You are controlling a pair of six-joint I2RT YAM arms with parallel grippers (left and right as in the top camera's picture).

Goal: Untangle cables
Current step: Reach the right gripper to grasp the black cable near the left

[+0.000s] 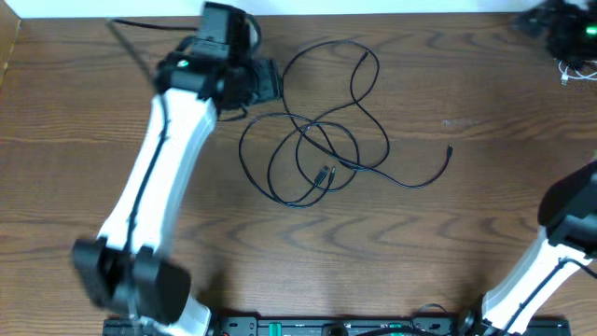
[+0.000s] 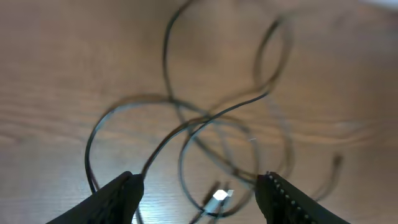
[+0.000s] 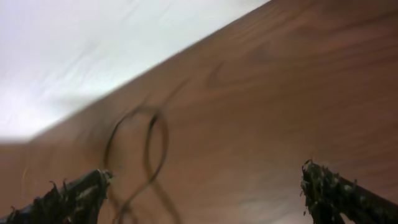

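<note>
The right gripper shifts to the left in the overhead view next, then lowers onto the black cable between far loop and crossing (image 1: 336,110) (image 3: 127,204), where it runs single.
Black cables (image 1: 317,140) lie in a loose tangle of overlapping loops at the table's middle. Two plugs (image 1: 326,174) lie inside the loops, and one free end (image 1: 450,149) trails to the right. No white cord shows in the tangle. My left gripper (image 1: 269,82) is at the tangle's upper left. In the left wrist view it (image 2: 200,183) is open and empty above the blurred loops (image 2: 205,124), with a shiny plug (image 2: 219,196) between its fingers. My right gripper (image 3: 204,174) is open and empty, far from the cable loops (image 3: 149,143).
The left arm (image 1: 159,177) crosses the table's left half. The right arm (image 1: 560,233) sits at the right edge. A thin white cord (image 1: 574,70) lies at the far right corner. The table's far edge (image 3: 155,62) shows in the right wrist view.
</note>
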